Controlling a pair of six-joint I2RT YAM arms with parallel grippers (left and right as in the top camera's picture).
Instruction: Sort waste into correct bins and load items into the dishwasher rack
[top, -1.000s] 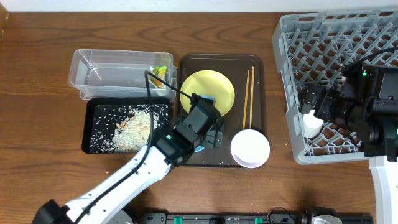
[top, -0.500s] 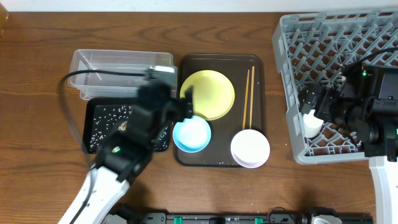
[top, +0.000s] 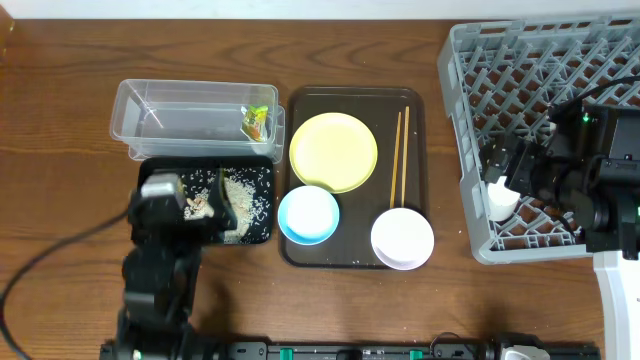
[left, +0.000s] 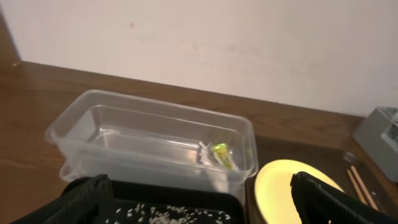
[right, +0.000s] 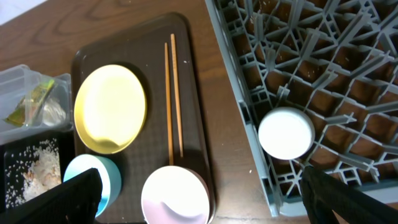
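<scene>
My right gripper needs to leave the rack first and then go down onto the one nearer the plate (top: 395, 160) (right: 168, 104), to get the chopsticks beside the yellow-green plate.
The green-and-orange wrapper (top: 257, 119) lies in the clear tub (top: 140, 100), also in the left wrist view (left: 219, 154). Rice and scraps (top: 240, 195) lie in the black tray (top: 150, 165). My left gripper (top: 185, 205) hovers open and empty over that tray (left: 205, 211). The yellow-green plate (top: 333, 150), blue bowl (top: 308, 215), white bowl (top: 402, 238) and chopsticks (top: 402, 155) sit on the brown serving tray. The white cup (top: 503, 200) stands in the grey rack (top: 540, 60). My right gripper (top: 512, 168) is open and empty above the rack's front left corner (right: 205, 208).
The dark brown serving tray (top: 300, 100) lies between the bins and the rack. The clear tub touches the black tray's far edge. A strip of bare wood (top: 450, 180) separates the serving tray from the rack.
My left arm has pulled back from the serving tray to the left and now sits over the black tray, uncovering the blue bowl. The right arm has not moved.
</scene>
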